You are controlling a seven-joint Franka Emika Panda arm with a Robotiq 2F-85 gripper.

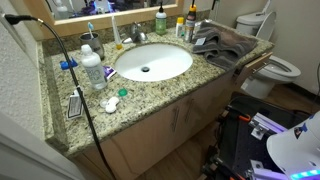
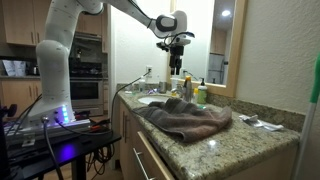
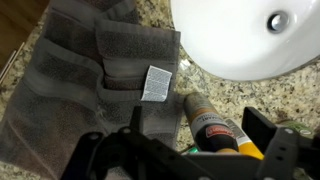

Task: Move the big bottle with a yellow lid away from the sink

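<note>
My spread fingers are still above the bottles. My gripper needs to move down onto the big bottle (image 1: pixel 190 23) (image 3: pixel 211 130) next, so the fingers come to either side of its top.
The big bottle with a yellow lid (image 1: pixel 190 22) stands at the back of the granite counter, right of the white oval sink (image 1: pixel 152 62). A shorter yellow-capped bottle (image 1: pixel 180 28) and a green bottle (image 1: pixel 160 20) stand beside it. In an exterior view my gripper (image 2: pixel 176 62) hangs just above the bottles (image 2: pixel 187 88), not touching them. In the wrist view the big bottle (image 3: pixel 200 115) is seen from above, between my spread fingers (image 3: pixel 198 128). The gripper is open and empty. The sink rim (image 3: pixel 215 60) is at the upper right.
A crumpled grey towel (image 1: pixel 222 45) (image 3: pixel 90 85) lies on the counter next to the bottles. The chrome faucet (image 1: pixel 137 36) is behind the basin. More bottles and small items (image 1: pixel 92 68) are left of the sink. A toilet (image 1: pixel 275 65) stands beyond the counter.
</note>
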